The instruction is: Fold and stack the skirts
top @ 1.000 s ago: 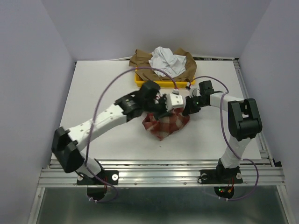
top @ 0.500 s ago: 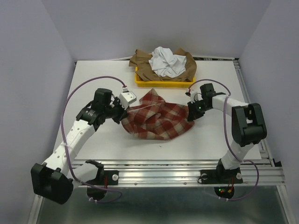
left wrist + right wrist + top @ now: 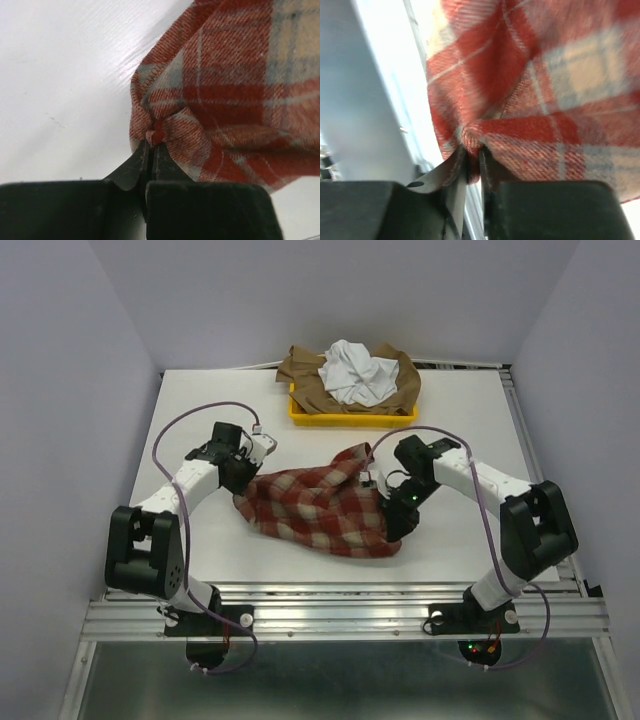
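Next, my left gripper will lift the bunched skirt, spread it over the bare tabletop outward and to its left in the top view, then release it while still high above the table.
The red-and-beige checked skirt (image 3: 315,508) lies bunched across the middle of the table. My left gripper (image 3: 243,485) is shut on its left edge; the left wrist view shows the cloth (image 3: 225,85) pinched at the fingertips (image 3: 154,142). My right gripper (image 3: 392,515) is shut on its right edge; the right wrist view shows a fold of the cloth (image 3: 540,85) between the fingers (image 3: 472,150). The white skirt (image 3: 356,372) lies crumpled on the tan-brown skirt (image 3: 305,370) in the yellow tray (image 3: 345,417) at the back.
The yellow tray stands at the back centre of the white table (image 3: 200,420). Purple cables loop over both arms. A metal rail (image 3: 350,615) runs along the near edge. Walls close in on both sides.
The two grippers have pulled apart, and the checked skirt has gone from a bunched heap to a wider but still bunched shape. The right gripper moved left and nearer.
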